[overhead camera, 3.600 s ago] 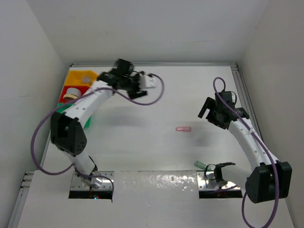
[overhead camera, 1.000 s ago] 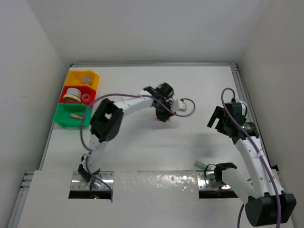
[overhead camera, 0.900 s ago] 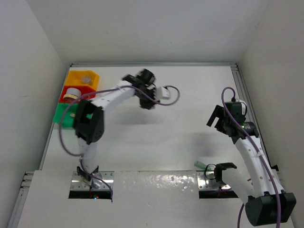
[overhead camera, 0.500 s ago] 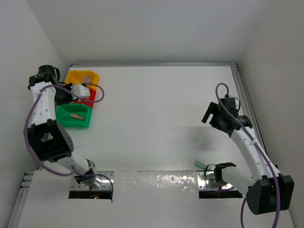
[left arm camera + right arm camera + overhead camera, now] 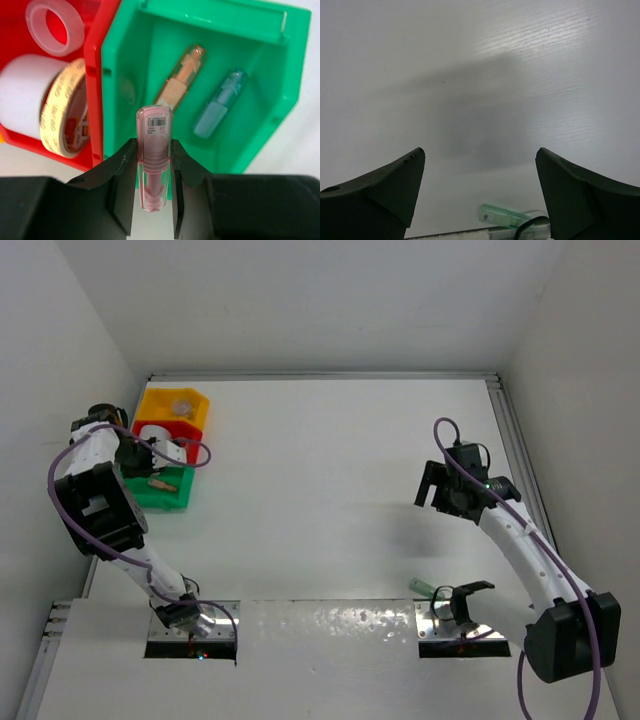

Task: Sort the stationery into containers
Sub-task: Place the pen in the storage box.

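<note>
I will move my right gripper back next, turning it and lowering it onto the pale green piece's cable-free end [image 5: 415,584] [image 5: 488,214], because that end is below my fingers and back from them.
My left gripper [image 5: 154,150] is shut on a pink capsule-shaped piece [image 5: 154,125], held just above the near wall of the green bin [image 5: 295,75]. An orange piece [image 5: 181,76] and a blue piece [image 5: 220,104] lie inside that bin. The red bin [image 5: 97,65] beside it holds a beige tape ring [image 5: 62,115] and a clear ring [image 5: 54,26]. From above, the left gripper [image 5: 150,452] hangs over the row of bins, with the yellow bin [image 5: 150,400] at the far end. My right gripper [image 5: 432,485] stands open over bare table, its fingers [image 5: 380,185] holding nothing.
A pale green capsule-shaped piece [image 5: 421,586] lies by the right arm's base plate; it also shows low in the right wrist view as the green piece [image 5: 502,216]. The left wall is close behind the bins. A metal rail [image 5: 515,450] runs along the table's right side.
The left arm has swung from the table's middle over to the bins, carrying the pink piece. The right arm has shifted slightly left, still open.
</note>
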`<state>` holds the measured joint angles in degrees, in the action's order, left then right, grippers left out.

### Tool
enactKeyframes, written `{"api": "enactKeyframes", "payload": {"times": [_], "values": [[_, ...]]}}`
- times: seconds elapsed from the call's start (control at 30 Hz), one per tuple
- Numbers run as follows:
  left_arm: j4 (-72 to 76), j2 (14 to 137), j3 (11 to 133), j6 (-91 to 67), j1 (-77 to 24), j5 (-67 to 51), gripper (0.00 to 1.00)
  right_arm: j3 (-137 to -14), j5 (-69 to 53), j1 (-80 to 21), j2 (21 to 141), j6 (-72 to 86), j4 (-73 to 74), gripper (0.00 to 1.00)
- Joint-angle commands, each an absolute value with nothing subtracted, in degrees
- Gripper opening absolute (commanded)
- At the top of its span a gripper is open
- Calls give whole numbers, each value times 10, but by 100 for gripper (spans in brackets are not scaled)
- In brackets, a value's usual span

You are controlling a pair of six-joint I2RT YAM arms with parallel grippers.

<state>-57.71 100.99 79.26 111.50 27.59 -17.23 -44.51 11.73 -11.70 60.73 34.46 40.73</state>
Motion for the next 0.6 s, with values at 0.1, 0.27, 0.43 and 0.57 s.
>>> {"api": "enactKeyframes", "payload": {"times": [0.1, 0.27, 0.43, 0.57], "values": [[-548, 1003, 780, 1129, 267, -193, 16, -448, 108, -133, 592, 323, 434, 91], [-548, 991, 776, 1113, 272, -201, 53, -451, 96, -140, 586, 310, 480, 92], [-555, 962, 798, 1077, 279, -261, 58, -418, 13, -152, 590, 338, 527, 88], [-558, 917, 786, 1061, 274, -317, 60, -367, 6, -185, 575, 408, 518, 80]]}}
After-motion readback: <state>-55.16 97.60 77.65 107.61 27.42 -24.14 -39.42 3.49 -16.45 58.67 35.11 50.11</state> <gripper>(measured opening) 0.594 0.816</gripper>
